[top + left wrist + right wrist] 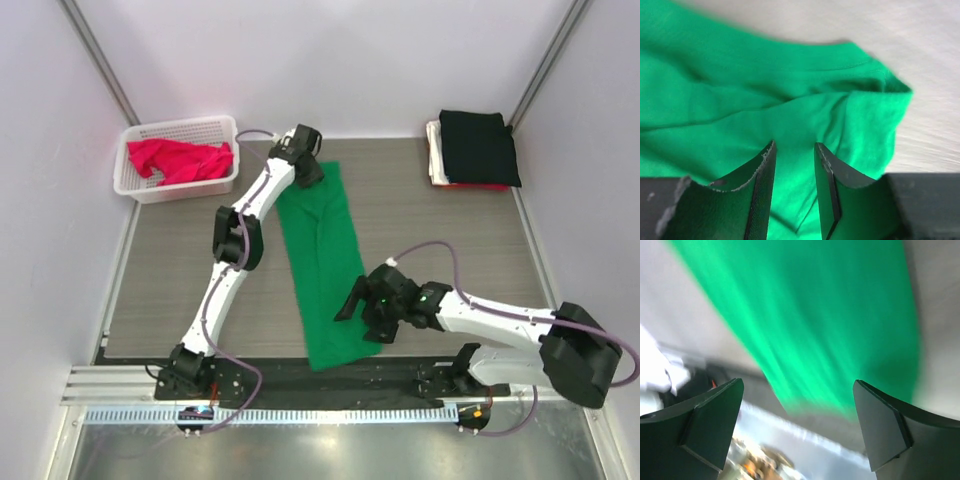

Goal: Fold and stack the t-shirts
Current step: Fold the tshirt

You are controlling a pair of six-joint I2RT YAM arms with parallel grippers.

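Note:
I will next move my open right gripper back and down to close on the folded green t-shirt's near corner (374,349), which shows just back of and below it.
A bright green t-shirt (325,260) lies folded into a long narrow strip down the middle of the table. My left gripper (308,172) is over its far end. In the left wrist view its jaws (794,147) stand a little apart just above the green cloth (740,90), and flat cloth shows in the gap. My right gripper (358,312) hovers at the strip's near right edge. Its jaws (799,385) are wide open and empty, with blurred green cloth (815,305) beyond. A red-pink t-shirt (180,160) lies crumpled in the basket.
The white lattice basket (180,127) stands at the far left corner. A stack of folded shirts sits at the far right, a black one (478,148) on top with white (434,150) and red edges beneath. Walls close in the table on both sides.

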